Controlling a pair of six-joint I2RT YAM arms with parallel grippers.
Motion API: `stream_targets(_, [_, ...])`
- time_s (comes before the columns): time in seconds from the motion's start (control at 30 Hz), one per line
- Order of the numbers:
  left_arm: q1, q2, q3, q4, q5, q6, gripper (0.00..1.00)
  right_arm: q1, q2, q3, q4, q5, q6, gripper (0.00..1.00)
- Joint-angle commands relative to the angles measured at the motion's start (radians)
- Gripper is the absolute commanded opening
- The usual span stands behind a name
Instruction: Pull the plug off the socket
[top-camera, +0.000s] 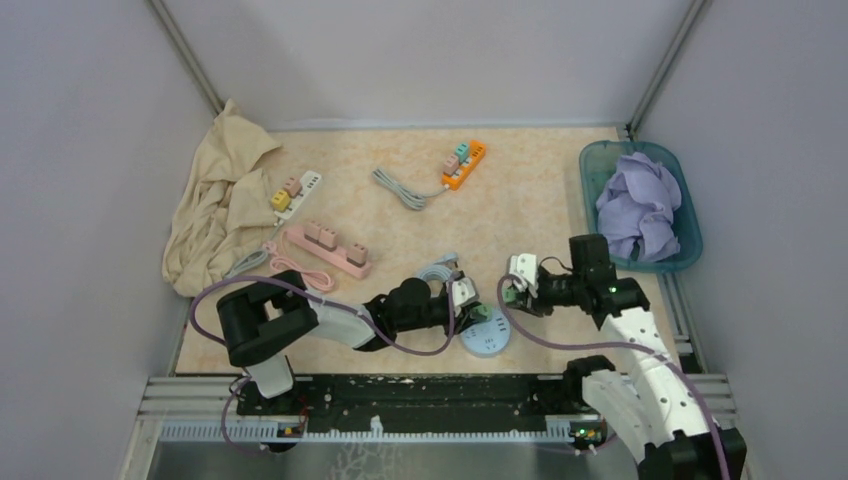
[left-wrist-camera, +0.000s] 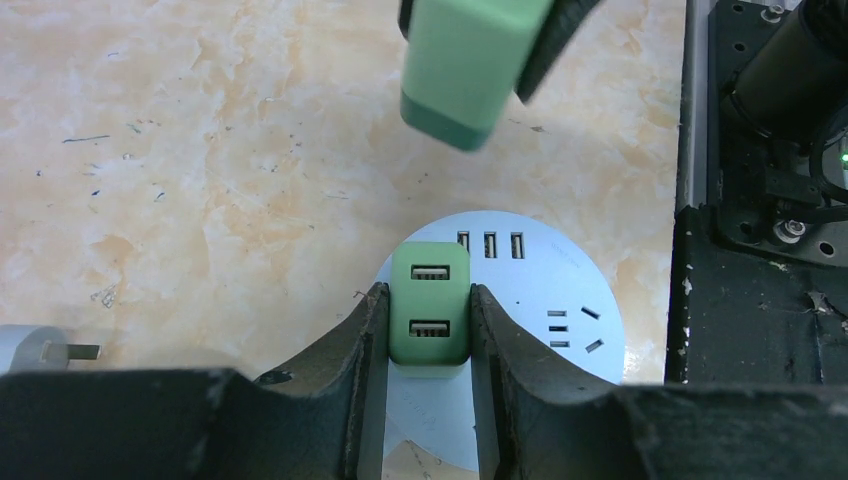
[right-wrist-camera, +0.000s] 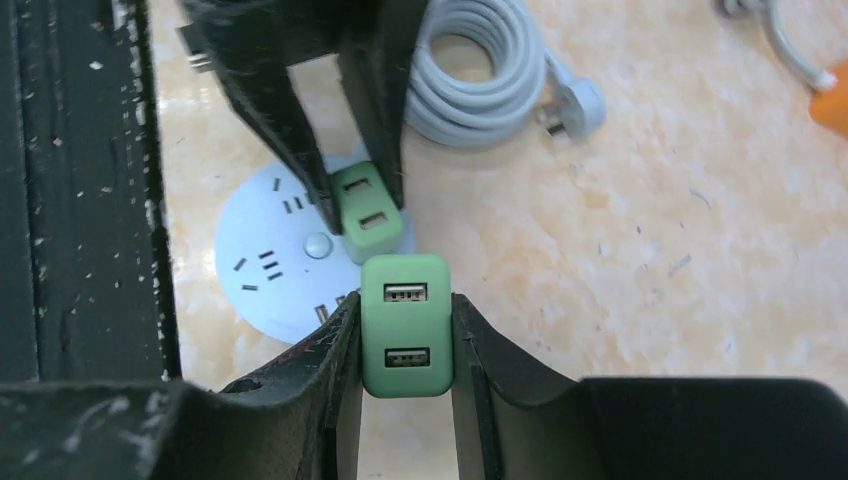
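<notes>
The second green plug is clear of the socket (top-camera: 488, 338), so the robot's right gripper will carry it outward and down onto the bare table between the orange strip and the basket.
A round pale-blue socket (top-camera: 488, 338) lies on the table near the front edge, between the two arms. On its top face (left-wrist-camera: 545, 290) stands a green two-port USB plug (left-wrist-camera: 430, 315), and my left gripper (left-wrist-camera: 428, 300) is shut on that plug's sides. My right gripper (right-wrist-camera: 405, 310) is shut on a second green plug (right-wrist-camera: 405, 325), held in the air clear of the socket (right-wrist-camera: 270, 265). From the left wrist this lifted plug (left-wrist-camera: 470, 65) hangs just beyond the socket. The prongs of both plugs are hidden.
A coiled grey cable (right-wrist-camera: 480, 80) lies just behind the socket. Pink (top-camera: 328, 248), white (top-camera: 295, 192) and orange (top-camera: 463, 165) power strips lie farther back, a beige cloth (top-camera: 215, 200) at the left. A teal basket (top-camera: 690, 250) with purple cloth stands right. The black base rail (top-camera: 420, 390) runs along the front.
</notes>
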Motion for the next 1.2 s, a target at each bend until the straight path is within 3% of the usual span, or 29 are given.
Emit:
stream_targets(0.0, [-0.001,0.022,-0.046,-0.195,-0.026,-0.035,0.01,-0.128,0.052,0.066,0.089,-0.031,0.187,0.0])
stream_targets(0.2, [-0.001,0.002,-0.034,-0.195,-0.029,-0.044,0.01,-0.161,0.257,0.172,0.299,0.014,0.596,0.0])
stream_targets(0.33, [-0.001,-0.002,-0.025,-0.197,-0.023,-0.052,0.0,-0.161,0.402,0.266,0.381,0.205,0.798,0.0])
stream_targets(0.6, [-0.001,-0.012,-0.02,-0.201,-0.027,-0.061,0.01,-0.161,0.702,0.492,0.371,0.386,0.891,0.0])
stream_targets(0.9, [0.0,-0.009,0.01,-0.231,-0.022,-0.056,0.0,-0.161,1.028,0.75,0.352,0.438,1.014,0.13])
stream_targets(1.17, [0.005,-0.007,0.022,-0.244,-0.024,-0.056,0.0,-0.161,1.211,0.889,0.323,0.466,1.041,0.24])
